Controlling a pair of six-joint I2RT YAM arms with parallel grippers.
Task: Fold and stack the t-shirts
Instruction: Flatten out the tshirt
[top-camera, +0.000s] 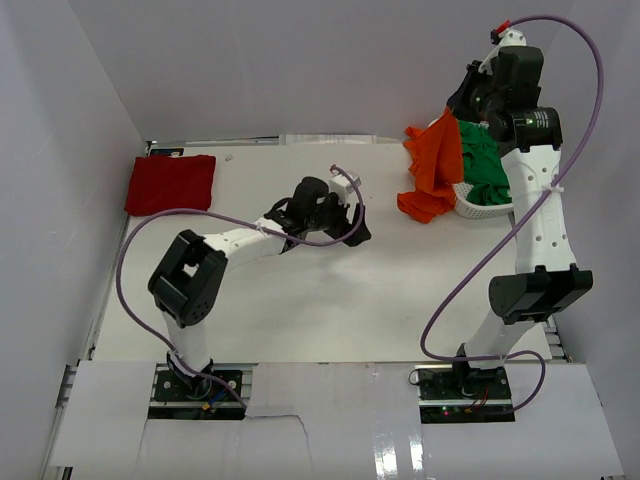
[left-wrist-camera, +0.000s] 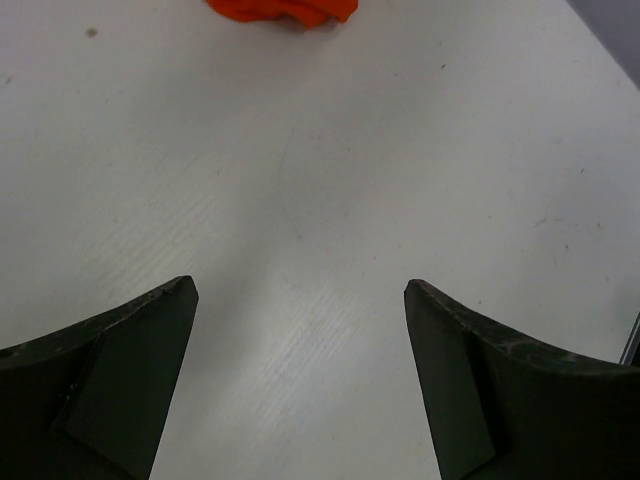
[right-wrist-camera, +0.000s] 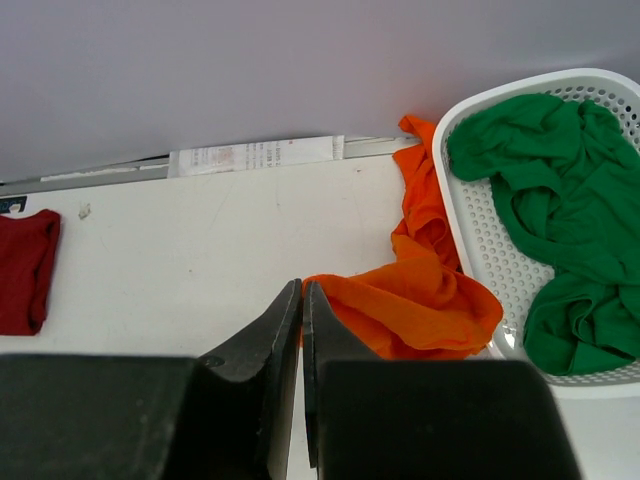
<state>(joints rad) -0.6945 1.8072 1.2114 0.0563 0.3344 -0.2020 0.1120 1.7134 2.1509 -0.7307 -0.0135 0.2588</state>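
Note:
The orange t-shirt's low end (top-camera: 422, 207) (left-wrist-camera: 288, 9) lies free on the tabletop. I should move my left gripper to the right in the top view and down onto it.
The bright orange t-shirt (top-camera: 432, 165) hangs crumpled from my raised right gripper (top-camera: 455, 108) down to the table beside the basket. In the right wrist view the gripper (right-wrist-camera: 302, 287) is shut, with the orange t-shirt (right-wrist-camera: 420, 300) pinched at its tips. The green t-shirt (top-camera: 485, 162) lies bunched in the white mesh basket (top-camera: 468, 207); it also shows in the right wrist view (right-wrist-camera: 560, 220). The dark red t-shirt (top-camera: 170, 184) lies folded at the far left, seen too in the right wrist view (right-wrist-camera: 25, 270). My left gripper (top-camera: 355, 230) is open and empty over the table's middle (left-wrist-camera: 300, 285). The orange t-shirt's edge (left-wrist-camera: 285, 10) lies ahead of it.
The basket's rim (right-wrist-camera: 470, 240) stands at the far right of the table. A white paper strip (right-wrist-camera: 255, 155) lies along the back edge under the grey wall. Purple cables loop off both arms.

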